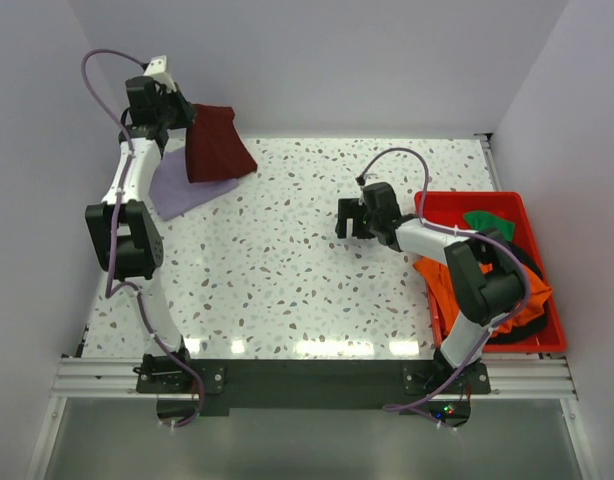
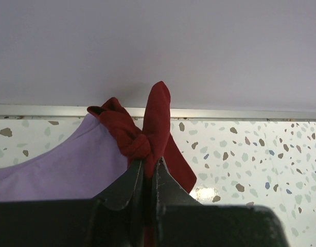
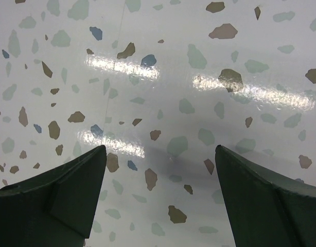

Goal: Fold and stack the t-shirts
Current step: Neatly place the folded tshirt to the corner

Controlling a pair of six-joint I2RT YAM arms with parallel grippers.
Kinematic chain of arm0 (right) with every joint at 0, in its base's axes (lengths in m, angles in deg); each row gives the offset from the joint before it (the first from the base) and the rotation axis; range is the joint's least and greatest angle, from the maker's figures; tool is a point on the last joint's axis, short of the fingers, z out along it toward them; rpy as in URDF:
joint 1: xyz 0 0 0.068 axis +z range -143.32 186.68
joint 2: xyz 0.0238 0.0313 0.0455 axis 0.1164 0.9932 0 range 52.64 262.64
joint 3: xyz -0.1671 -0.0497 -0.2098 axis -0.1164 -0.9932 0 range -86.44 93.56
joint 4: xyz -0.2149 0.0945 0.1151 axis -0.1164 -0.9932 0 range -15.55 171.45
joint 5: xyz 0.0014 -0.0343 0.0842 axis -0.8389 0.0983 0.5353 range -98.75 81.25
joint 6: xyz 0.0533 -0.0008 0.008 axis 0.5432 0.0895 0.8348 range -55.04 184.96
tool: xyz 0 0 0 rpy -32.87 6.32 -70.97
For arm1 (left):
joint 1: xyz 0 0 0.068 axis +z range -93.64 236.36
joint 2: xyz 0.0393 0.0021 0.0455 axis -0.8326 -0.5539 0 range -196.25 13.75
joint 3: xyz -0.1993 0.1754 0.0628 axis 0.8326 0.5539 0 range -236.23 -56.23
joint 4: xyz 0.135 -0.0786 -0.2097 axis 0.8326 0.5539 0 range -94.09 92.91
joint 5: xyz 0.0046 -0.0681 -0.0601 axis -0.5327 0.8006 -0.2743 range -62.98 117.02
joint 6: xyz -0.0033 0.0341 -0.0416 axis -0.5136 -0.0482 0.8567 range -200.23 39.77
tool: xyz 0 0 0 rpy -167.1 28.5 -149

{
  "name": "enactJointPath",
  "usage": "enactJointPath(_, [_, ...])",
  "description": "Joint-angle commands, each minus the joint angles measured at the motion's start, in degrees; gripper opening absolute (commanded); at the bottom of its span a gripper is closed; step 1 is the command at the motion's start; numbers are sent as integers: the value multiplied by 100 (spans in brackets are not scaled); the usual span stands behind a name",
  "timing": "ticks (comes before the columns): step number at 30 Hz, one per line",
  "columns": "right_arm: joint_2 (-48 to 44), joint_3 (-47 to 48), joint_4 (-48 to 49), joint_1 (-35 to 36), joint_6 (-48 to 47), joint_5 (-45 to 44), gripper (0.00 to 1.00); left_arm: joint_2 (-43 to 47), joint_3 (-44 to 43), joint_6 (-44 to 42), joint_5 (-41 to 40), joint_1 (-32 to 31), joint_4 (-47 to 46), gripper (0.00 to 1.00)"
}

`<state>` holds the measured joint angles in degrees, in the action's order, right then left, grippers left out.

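Note:
Next, my left gripper pulls the maroon t-shirt [image 1: 217, 145] left in the top view, over the uncovered lavender t-shirt [image 1: 170, 182], and lets go, as it hangs off-centre.
My left gripper [image 1: 177, 112] is raised at the far left corner and shut on a bunched edge of the dark maroon t-shirt [image 1: 217, 145], which hangs folded from it. In the left wrist view the maroon t-shirt [image 2: 155, 121] bulges out past the closed fingertips of the left gripper [image 2: 149, 165]. Under it a lavender t-shirt [image 1: 182, 187] lies flat on the table, also seen as the lavender t-shirt [image 2: 65, 167] in the wrist view. My right gripper [image 1: 345, 218] hovers open over mid table; the right gripper [image 3: 160, 154] has only bare table between its fingers.
A red plastic bin [image 1: 559, 335] stands at the right edge of the table, holding an orange t-shirt [image 1: 442, 285], a green one [image 1: 490, 222] and a black one [image 1: 527, 262]. The speckled table [image 1: 287, 280] is bounded by white walls at the back and sides.

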<state>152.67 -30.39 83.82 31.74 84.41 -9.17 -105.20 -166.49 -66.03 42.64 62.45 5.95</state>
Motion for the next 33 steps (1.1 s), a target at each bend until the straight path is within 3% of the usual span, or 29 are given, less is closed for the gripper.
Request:
enactJointPath(1, [-203, -24, 255, -27, -55, 25, 89, 188, -216, 74, 143, 129, -134, 0])
enactJointPath(33, [-291, -147, 343, -27, 7, 34, 89, 725, 619, 637, 662, 1149, -424, 0])
